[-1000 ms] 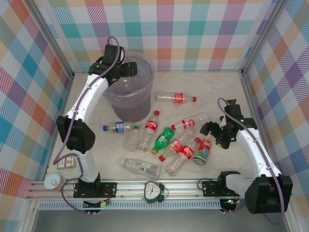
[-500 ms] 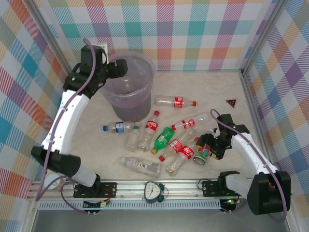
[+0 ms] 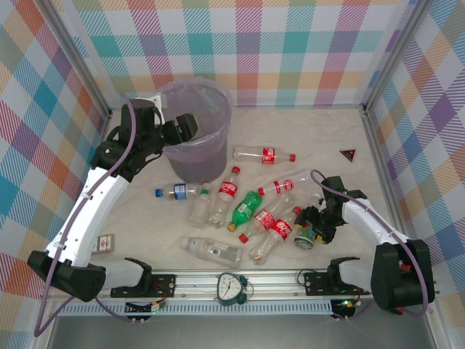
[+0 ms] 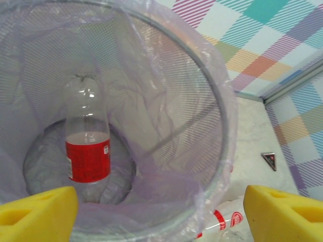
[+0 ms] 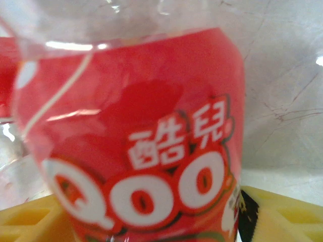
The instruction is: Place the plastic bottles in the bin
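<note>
My left gripper swings next from the bin point(image 3: 195, 142) onto the clear shoulder my right gripper leaves free, with the clear bottle across the table from it.
The bin point(image 3: 195, 142), a round bucket lined with a lilac bag, stands at the back left. My left gripper point(image 3: 179, 128) hovers at its left rim, open and empty. In the left wrist view its yellow fingers point(image 4: 35, 214) frame the bin point(image 4: 222, 126), and one red-labelled bottle point(image 4: 87, 151) stands inside. Several plastic bottles lie on the table, among them a green one point(image 3: 248, 206) and a blue-capped one point(image 3: 178, 191). My right gripper point(image 3: 311, 224) straddles a wide red-labelled bottle point(image 3: 306, 234) point(image 5: 136, 141) that lies on the table. Its fingers point(image 5: 282, 217) sit close at both sides; contact is unclear.
A red-labelled bottle point(image 3: 263, 153) lies just right of the bin. A small clock point(image 3: 231, 286) sits on the front rail, a black triangle point(image 3: 348, 153) at the right, a small box point(image 3: 104, 243) at the near left. Checked walls close three sides.
My left gripper rose above the bin and moved toward the front. My right gripper dropped onto the wide red-labelled bottle and its jaws narrowed around it.
</note>
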Tool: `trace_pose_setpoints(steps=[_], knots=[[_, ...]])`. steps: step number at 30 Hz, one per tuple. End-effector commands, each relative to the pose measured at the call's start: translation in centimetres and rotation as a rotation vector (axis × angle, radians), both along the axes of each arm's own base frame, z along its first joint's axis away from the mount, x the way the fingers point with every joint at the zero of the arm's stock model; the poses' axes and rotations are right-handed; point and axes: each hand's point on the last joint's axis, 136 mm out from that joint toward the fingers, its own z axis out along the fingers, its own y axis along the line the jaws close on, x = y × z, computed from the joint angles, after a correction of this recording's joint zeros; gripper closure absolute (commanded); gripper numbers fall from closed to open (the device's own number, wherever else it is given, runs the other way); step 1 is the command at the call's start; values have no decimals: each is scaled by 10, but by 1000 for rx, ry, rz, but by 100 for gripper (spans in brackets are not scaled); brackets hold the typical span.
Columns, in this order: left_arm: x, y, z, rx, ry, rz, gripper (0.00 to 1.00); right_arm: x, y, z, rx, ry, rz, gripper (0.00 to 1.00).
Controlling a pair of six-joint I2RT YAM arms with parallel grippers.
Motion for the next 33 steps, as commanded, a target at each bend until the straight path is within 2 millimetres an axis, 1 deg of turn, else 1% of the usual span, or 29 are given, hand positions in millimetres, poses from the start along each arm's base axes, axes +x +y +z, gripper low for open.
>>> trace_pose_setpoints(steps=[1, 3, 6, 8, 12, 14, 16, 20, 23, 25, 28, 31, 32, 33], knots=[[-3, -8, 13, -51, -41, -4, 15, 2, -3, -1, -23, -21, -14, 31], [0, -13, 11, -52, -38, -15, 16, 4, -5, 4, -30, -39, -18, 33], [5, -22, 14, -61, -42, -36, 16, 6, -7, 19, -41, -58, -12, 36], [8, -29, 18, -72, -52, -49, 16, 10, -8, 36, -50, -95, -8, 37], [10, -45, 30, -107, -76, -82, 16, 32, 0, 85, 4, -259, -5, 39], [10, -57, 32, -135, -77, -116, 16, 48, 13, 110, 75, -365, 44, 39], [9, -74, 33, -163, -72, -168, 16, 66, 36, 136, 189, -494, 182, 39], [3, -110, 28, -192, -31, -288, 15, 90, 62, 163, 302, -599, 367, 43], [-5, -137, 23, -229, -7, -364, 14, 105, 80, 191, 404, -724, 462, 49], [-10, -154, 18, -262, 11, -404, 13, 115, 90, 209, 467, -800, 505, 51], [-13, -177, 9, -277, 27, -448, 12, 118, 107, 229, 576, -861, 586, 53], [-12, -196, 3, -300, 27, -465, 13, 116, 122, 242, 651, -891, 667, 53], [-9, -202, 9, -325, -1, -473, 14, 114, 125, 243, 669, -888, 683, 53], [-8, -209, 7, -337, 1, -478, 14, 113, 129, 246, 685, -887, 699, 53]])
